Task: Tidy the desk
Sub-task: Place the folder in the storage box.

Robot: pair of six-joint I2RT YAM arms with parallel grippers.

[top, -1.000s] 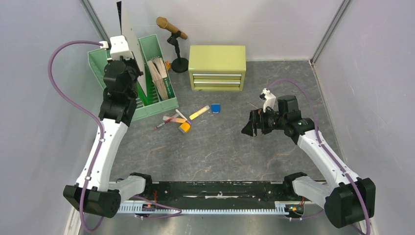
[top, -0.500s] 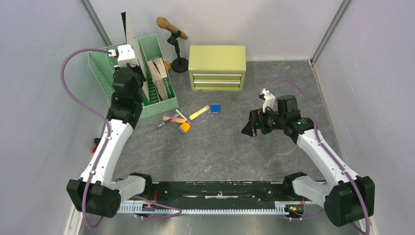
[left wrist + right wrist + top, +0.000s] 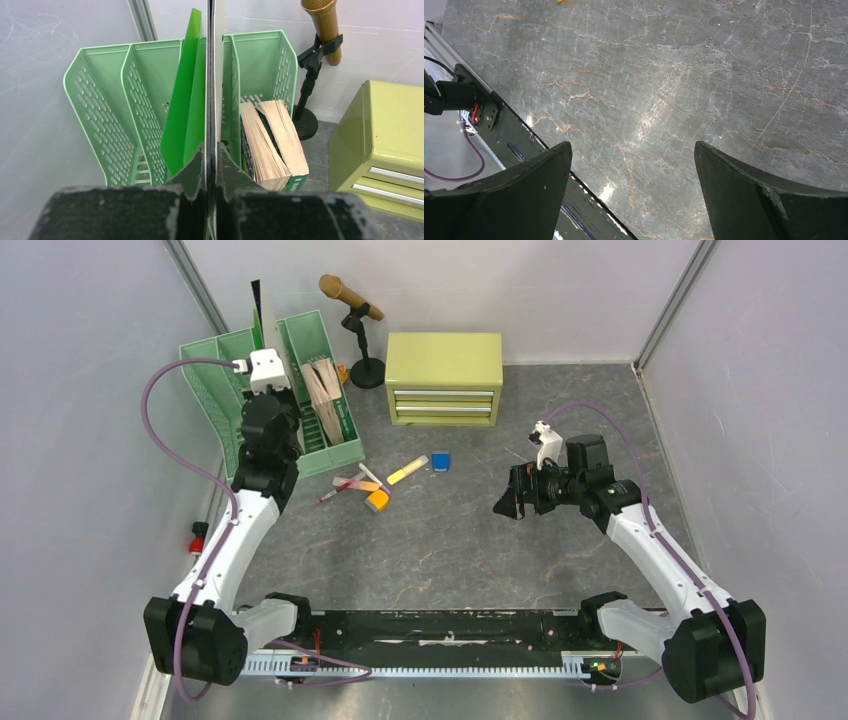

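Observation:
I will lower my left gripper a little beside the green folder and let go of the black and white folder (image 3: 212,60), because it is already upright over the rack's middle slot (image 3: 227,112).
The desk (image 3: 450,540) is a dark grey veined tabletop between pale walls. At its back left stands a pale green file rack (image 3: 215,380). My left gripper (image 3: 210,150) is shut on a thin flat white and black board (image 3: 212,60), held upright on its edge over the rack's middle slot, beside a bright green folder (image 3: 187,90). Two thick books (image 3: 272,140) fill the slot to the right. My right gripper (image 3: 505,502) hovers open above bare desk right of centre, with nothing between its fingers (image 3: 544,170).
A yellow-green two-drawer cabinet (image 3: 444,377) stands at the back, with a microphone on a stand (image 3: 352,300) to its left. Loose small items lie mid-desk: a yellow marker (image 3: 407,472), a blue piece (image 3: 441,461), an orange piece (image 3: 377,501) and pens (image 3: 350,485).
My left arm has carried the board to the right and lower over the rack, from tilted to upright. The right arm has not moved.

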